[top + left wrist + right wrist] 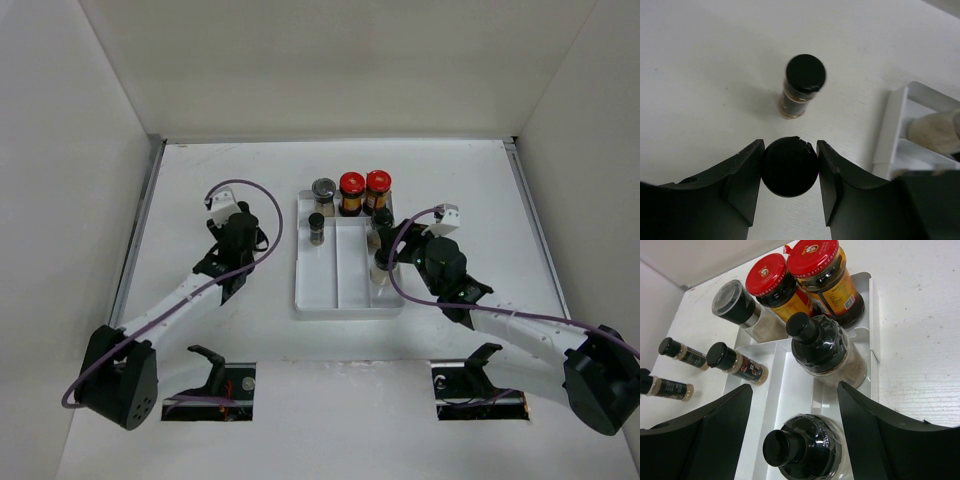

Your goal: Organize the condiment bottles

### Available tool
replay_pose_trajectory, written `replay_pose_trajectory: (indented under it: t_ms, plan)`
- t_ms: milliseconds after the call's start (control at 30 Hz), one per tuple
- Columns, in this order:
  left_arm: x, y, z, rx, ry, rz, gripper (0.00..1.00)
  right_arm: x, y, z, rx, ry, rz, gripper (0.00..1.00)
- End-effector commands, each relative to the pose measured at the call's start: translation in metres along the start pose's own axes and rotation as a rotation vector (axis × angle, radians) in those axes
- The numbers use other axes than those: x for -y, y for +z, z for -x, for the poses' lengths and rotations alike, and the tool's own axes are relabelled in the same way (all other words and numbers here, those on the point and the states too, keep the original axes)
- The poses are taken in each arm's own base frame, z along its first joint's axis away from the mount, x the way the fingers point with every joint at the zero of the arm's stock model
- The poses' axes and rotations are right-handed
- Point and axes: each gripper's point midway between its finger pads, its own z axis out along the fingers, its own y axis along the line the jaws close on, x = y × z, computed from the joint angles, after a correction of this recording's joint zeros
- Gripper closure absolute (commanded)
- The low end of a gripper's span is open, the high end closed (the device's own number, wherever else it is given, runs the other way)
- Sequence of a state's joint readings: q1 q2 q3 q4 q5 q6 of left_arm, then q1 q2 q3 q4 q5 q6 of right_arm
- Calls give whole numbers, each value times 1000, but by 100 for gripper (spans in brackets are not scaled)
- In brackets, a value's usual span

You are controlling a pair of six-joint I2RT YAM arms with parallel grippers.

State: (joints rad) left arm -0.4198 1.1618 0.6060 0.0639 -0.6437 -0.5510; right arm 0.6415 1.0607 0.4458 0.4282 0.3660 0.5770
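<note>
I will next swing my left gripper up, then to the right in the top view over the tray's middle compartment's far end [352, 234], and lower it to release, because that end is empty.
My left gripper [790, 167] is shut on the black cap of a slim bottle [790, 175], held up above the table left of the white tray [892, 130]. A second slim black-capped bottle [801, 85] stands just beyond it. In the top view the left gripper [238, 262] hides both. My right gripper [795, 405] is open, straddling a black-topped beige bottle [807, 450] in the tray's right compartment [345, 300]. A like bottle [825, 350] stands behind it. Two red-lidded jars [350, 187] [377, 185] and a grey-lidded jar [323, 190] stand at the tray's far end.
One slim black-capped bottle [316, 228] stands in the tray's left compartment. White walls enclose the table on three sides. Two cut-outs with black brackets [215, 375] [480, 385] lie at the near edge.
</note>
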Motion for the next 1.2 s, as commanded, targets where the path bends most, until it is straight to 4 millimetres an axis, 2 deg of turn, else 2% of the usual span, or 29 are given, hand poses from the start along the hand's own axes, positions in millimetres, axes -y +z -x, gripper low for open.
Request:
replay_pose_trajectory:
  t_ms: [0, 233, 367, 500, 633, 800, 1000, 1167]
  plan:
    - [37, -31, 34, 43, -3, -129, 72, -10, 3, 19, 61, 35, 25, 24]
    - [89, -85, 29, -51, 124, -333, 73, -9, 2, 20, 63, 35, 23, 24]
    - [135, -112, 29, -63, 112, -475, 73, -8, 3, 20, 66, 32, 16, 24]
    - [189, -129, 30, -39, 88, -605, 73, -7, 1, 23, 76, 32, 13, 25]
    - [234, -124, 28, -11, 76, -669, 73, 4, -1, 29, 109, 42, -27, 25]
    - [271, -99, 13, 22, 92, -684, 74, 12, -3, 32, 125, 52, -51, 25]
    - [300, -68, -18, 30, 146, -659, 75, 13, -3, 33, 128, 60, -50, 25]
    - [305, -47, -32, 41, 198, -610, 75, 12, -3, 33, 128, 61, -42, 25]
